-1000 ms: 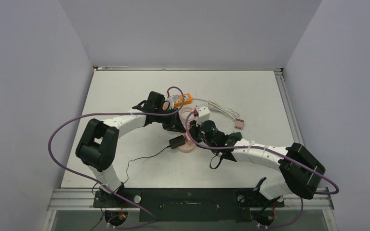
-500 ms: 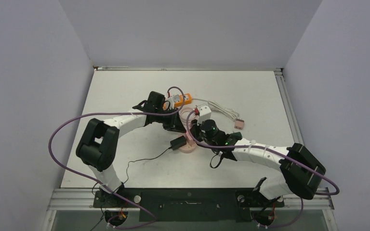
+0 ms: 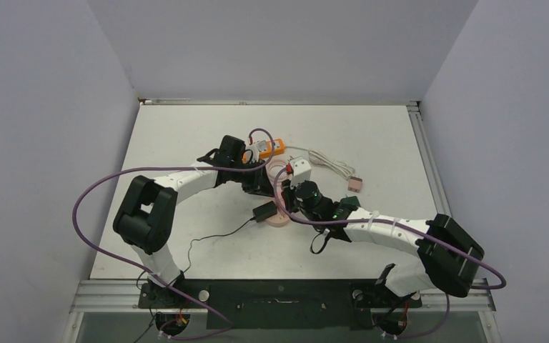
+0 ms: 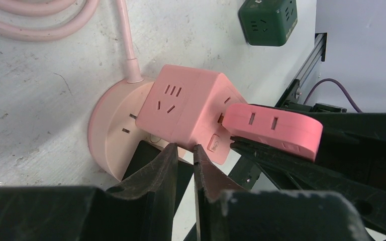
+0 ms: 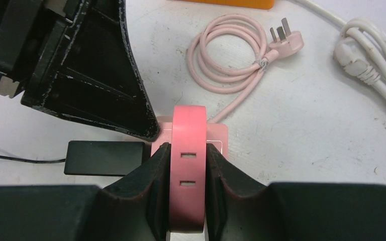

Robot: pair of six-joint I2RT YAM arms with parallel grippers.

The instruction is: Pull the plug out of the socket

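Observation:
The table between the white cable and the dark green cube socket is bare, so my right gripper should next leave the cube, rise, then lower there.
A pink cube socket stands on its round pink base at mid-table. A flat pink plug sticks out of the cube's side, with only a thin dark seam between them. My right gripper is shut on the plug, one finger on each flat face. My left gripper is shut and empty. Its tips rest against the cube's lower edge, over the base. In the top view both grippers meet over the socket, the left gripper from the far left and the right gripper from the right.
A black adapter with a thin wire lies against the base's left side. The socket's pink cable lies coiled behind it. Further back are an orange power strip, a dull pink cube and a white cable. A dark green cube socket sits nearby.
My right wrist has shifted slightly left and toward the front with the plug still gripped. The left arm and the socket have stayed where they were.

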